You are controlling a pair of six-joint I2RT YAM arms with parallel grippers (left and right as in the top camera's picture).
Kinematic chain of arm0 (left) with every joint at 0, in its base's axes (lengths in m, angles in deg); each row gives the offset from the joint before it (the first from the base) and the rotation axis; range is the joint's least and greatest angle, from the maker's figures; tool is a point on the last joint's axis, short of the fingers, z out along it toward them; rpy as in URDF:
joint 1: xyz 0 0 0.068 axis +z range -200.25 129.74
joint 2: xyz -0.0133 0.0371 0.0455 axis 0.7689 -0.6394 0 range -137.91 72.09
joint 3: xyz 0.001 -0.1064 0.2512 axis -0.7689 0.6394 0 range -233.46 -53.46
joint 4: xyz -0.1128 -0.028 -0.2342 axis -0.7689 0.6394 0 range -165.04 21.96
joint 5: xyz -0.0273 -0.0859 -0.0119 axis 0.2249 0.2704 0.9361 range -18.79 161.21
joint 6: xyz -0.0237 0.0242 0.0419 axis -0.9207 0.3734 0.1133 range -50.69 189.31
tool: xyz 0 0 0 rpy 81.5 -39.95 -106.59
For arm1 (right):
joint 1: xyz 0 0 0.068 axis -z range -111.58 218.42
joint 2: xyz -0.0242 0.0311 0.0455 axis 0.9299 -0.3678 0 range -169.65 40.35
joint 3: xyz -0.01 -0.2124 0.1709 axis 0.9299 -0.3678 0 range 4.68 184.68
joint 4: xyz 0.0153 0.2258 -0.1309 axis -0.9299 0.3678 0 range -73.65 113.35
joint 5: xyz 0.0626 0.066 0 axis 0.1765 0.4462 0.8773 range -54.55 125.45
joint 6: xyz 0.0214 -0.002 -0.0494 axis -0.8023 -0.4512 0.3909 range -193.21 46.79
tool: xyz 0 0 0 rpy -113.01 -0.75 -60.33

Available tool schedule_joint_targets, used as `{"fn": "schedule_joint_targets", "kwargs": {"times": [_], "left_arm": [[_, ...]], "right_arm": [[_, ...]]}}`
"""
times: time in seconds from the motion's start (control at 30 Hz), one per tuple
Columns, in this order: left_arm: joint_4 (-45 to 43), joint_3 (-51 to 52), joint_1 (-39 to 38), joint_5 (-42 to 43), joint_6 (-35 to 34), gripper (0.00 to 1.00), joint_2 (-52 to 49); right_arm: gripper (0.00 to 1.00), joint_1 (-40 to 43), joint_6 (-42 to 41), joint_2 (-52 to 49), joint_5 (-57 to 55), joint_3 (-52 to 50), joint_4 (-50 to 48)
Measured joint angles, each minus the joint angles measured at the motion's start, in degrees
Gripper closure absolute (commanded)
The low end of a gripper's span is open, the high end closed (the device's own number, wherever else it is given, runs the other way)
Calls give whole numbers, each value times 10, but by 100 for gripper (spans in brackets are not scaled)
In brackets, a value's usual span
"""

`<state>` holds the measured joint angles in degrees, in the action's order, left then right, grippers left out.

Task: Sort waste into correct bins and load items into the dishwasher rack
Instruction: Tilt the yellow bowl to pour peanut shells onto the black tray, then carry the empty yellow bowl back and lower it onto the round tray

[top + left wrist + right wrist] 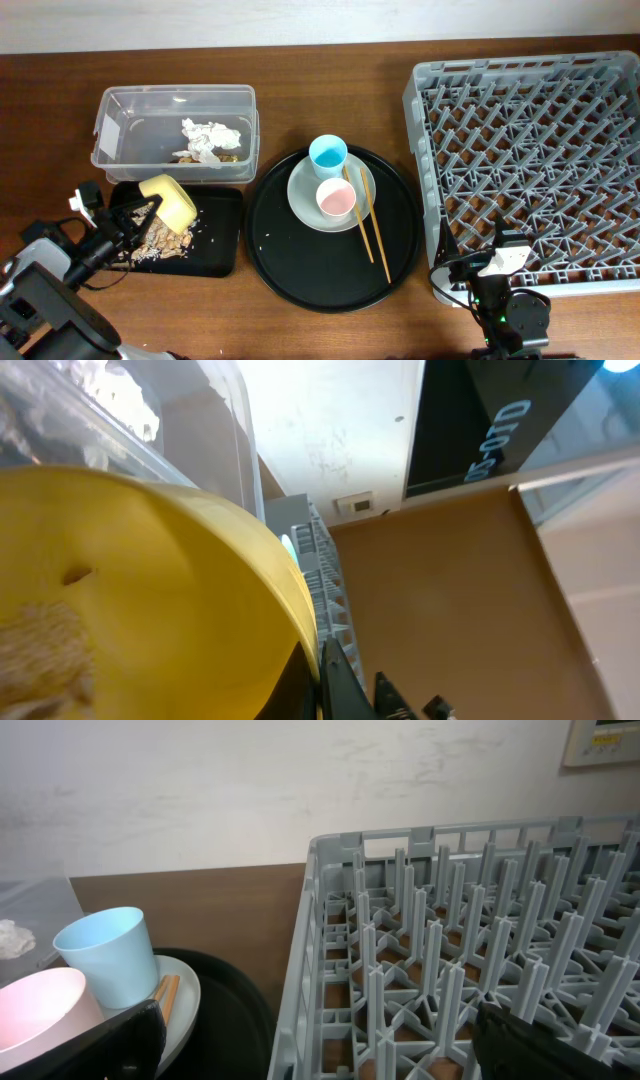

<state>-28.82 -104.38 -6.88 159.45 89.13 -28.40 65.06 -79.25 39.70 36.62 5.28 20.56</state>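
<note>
The round tray's bare near part lies to the right of my left gripper in the overhead view, so I need to swing there, lower the bowl (170, 200) upright and release.
My left gripper (150, 212) is shut on the rim of the yellow bowl (170, 200), tipped on its side over the shallow black tray (222, 240); the bowl fills the left wrist view (130, 590). Beige food scraps (165, 245) lie in that tray. The clear tub (130, 105) holds the crumpled white napkin (205, 135) and a brown wrapper (232, 155). The pale plate (305, 195) on the round black tray (400, 240) carries the blue cup (327, 155), pink cup (335, 198) and chopsticks (368, 220). My right gripper (497, 262) is open at the grey rack's (530, 160) front-left corner.
The rack (450, 960) fills the right wrist view, with the blue cup (105, 955), pink cup (40, 1010), chopsticks (165, 995) and plate (180, 1020) at its left. Bare brown table lies in front of the trays and behind the round tray.
</note>
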Motion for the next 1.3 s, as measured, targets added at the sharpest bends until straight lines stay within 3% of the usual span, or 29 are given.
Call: {"fn": "schedule_joint_targets", "kwargs": {"times": [0.13,0.57,0.67,0.8,0.87,1.0,1.3], "left_arm": [[35,1,0,3,-28,100,0],[23,3,-1,5,-63,100,0],[86,3,-3,6,-75,100,0],[76,3,-9,8,-75,100,0],[142,4,-12,9,-72,100,1],[103,4,-21,9,-64,100,6],[119,3,-21,9,-86,100,9]], "right_arm": [[2,0,0,0,0,0,0],[2,0,0,0,0,0,0],[2,0,0,0,0,0,0],[2,0,0,0,0,0,0],[2,0,0,0,0,0,0],[1,0,0,0,0,0,0],[2,0,0,0,0,0,0]]}}
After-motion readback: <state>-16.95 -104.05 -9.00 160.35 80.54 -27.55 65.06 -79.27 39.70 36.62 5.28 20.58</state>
